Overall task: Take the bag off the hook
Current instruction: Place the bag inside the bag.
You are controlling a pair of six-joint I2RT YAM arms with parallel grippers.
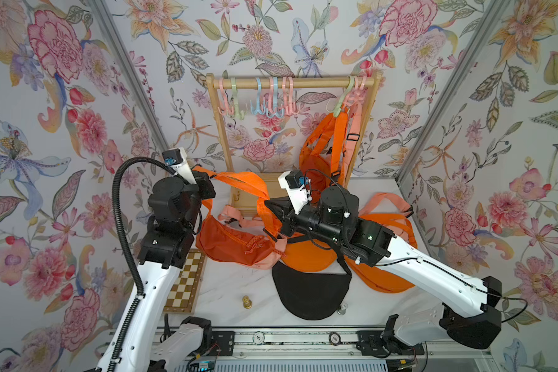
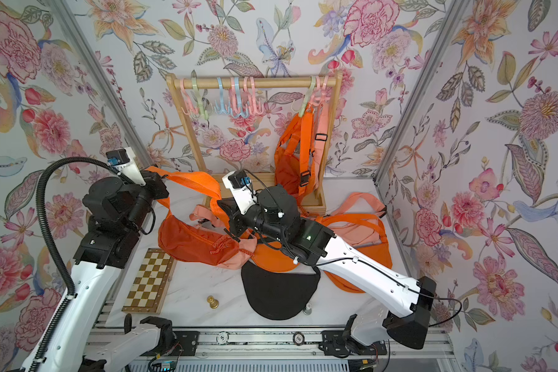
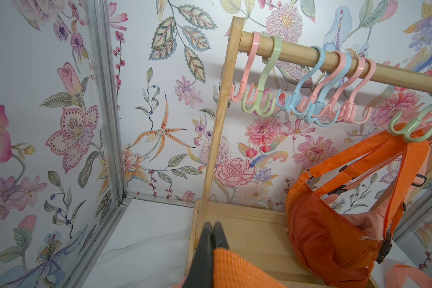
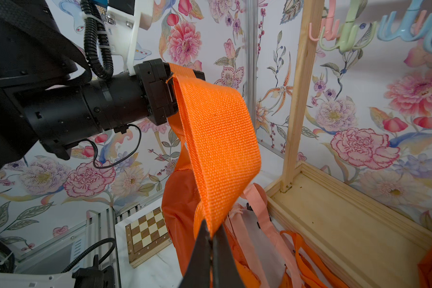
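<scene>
The strap goes down with my right gripper toward the orange bags in front of the rack base next. It is released there, as the bags lie below the gripper on the tabletop.
A dark orange bag (image 1: 229,241) with a wide bright orange strap (image 1: 239,180) hangs between my two grippers, its body sagging to the table left of the rack. My left gripper (image 3: 212,225) is shut on one end of that strap (image 3: 235,269). My right gripper (image 4: 211,228) is shut on the strap (image 4: 217,129) further along; in a top view it (image 1: 266,203) sits in front of the rack base. A second orange bag (image 1: 314,161) hangs by its straps from a green hook (image 3: 409,129) at the rack's right end.
The wooden rack (image 1: 297,83) carries several empty pastel hooks (image 1: 264,106). A black bag (image 1: 310,290) and other orange bags (image 1: 390,232) lie under the right arm. A chessboard (image 1: 184,283), a gold chess piece (image 1: 246,302) and a silver piece (image 1: 342,309) sit near the front edge.
</scene>
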